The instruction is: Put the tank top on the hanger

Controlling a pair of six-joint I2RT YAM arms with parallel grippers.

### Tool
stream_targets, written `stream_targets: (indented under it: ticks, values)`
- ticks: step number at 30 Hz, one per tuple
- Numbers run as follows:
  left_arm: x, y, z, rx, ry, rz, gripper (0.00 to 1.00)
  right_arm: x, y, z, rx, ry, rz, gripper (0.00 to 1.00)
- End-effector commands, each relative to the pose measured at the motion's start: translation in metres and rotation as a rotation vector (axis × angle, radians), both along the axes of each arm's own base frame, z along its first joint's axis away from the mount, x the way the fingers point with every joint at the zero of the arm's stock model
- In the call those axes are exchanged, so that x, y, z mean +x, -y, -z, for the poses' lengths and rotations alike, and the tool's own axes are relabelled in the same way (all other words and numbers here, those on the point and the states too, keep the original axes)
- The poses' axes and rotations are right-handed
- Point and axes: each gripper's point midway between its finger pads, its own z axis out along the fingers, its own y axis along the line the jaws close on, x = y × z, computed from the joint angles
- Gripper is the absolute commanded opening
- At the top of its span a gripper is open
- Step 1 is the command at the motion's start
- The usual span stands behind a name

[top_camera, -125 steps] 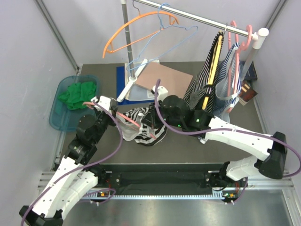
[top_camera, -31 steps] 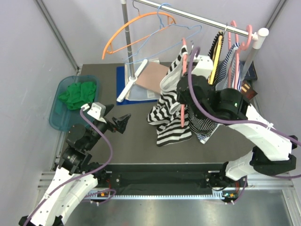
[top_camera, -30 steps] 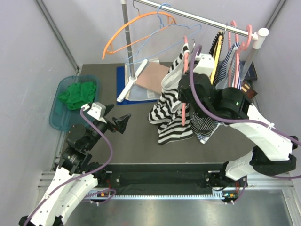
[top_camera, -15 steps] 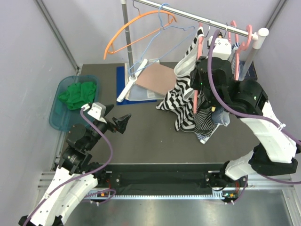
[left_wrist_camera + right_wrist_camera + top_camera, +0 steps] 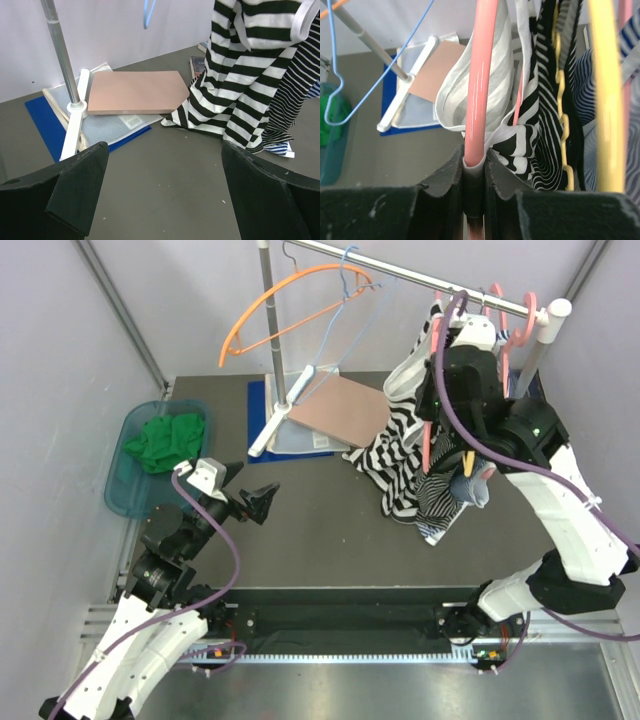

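The right gripper shifts the tank top beneath the bar (image 5: 415, 276) toward the light-blue wire hanger next. It then releases the pink hanger's bar, since the tank top is draped on the pink hanger.
The black-and-white striped tank top (image 5: 398, 452) hangs draped on the salmon-pink hanger (image 5: 434, 350), high up just under the rail. Its hem trails close to the table. My right gripper (image 5: 432, 418) is shut on the hanger's pink bar (image 5: 481, 75), with white edging of the tank top (image 5: 492, 87) pinched alongside it between the jaws (image 5: 474, 156). I cannot tell whether the hook rests on the rail. My left gripper (image 5: 255, 502) stands open well above the table on the left. In its wrist view nothing lies between its fingers (image 5: 162, 152), and the tank top (image 5: 240, 85) hangs ahead at the right.
The clothes rail (image 5: 380, 268) carries an orange hanger (image 5: 290, 292), a light-blue wire hanger (image 5: 335, 325), further pink hangers (image 5: 525, 320) and a dark narrow-striped garment (image 5: 440, 502). A brown board (image 5: 340, 408) lies by the rack pole (image 5: 268, 340). A teal bin (image 5: 120, 490) holds green cloth (image 5: 165, 440).
My right arm has lifted the hanger with the tank top from well above the table further up and to the right, close under the rail. The left arm has pulled back, open, and now stays still.
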Motion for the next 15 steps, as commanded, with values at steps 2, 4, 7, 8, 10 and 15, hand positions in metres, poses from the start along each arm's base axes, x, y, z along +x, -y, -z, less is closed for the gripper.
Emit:
stream_targets:
  ticks: [2,4,7,8,10,15]
  values:
    - [-0.001,-0.001,-0.012,-0.017,0.046,-0.006,0.99,0.005,-0.013,0.011,0.022,-0.009,-0.054,0.00]
    - [-0.002,-0.001,-0.012,-0.018,0.047,-0.004,0.99,0.002,-0.014,0.021,0.018,-0.031,-0.060,0.00]
    - [-0.002,-0.001,-0.011,-0.016,0.047,-0.005,0.99,-0.003,-0.012,0.028,0.033,-0.043,-0.063,0.00]
    - [-0.002,0.000,-0.011,-0.015,0.046,-0.003,0.99,-0.005,-0.011,0.028,0.043,-0.042,-0.067,0.00]
    - [-0.002,-0.001,-0.011,-0.016,0.047,-0.006,0.99,-0.010,-0.008,0.027,0.061,-0.032,-0.075,0.00]
    - [-0.002,0.000,-0.010,-0.013,0.045,-0.005,0.99,-0.019,-0.010,0.013,0.062,0.000,-0.124,0.00]
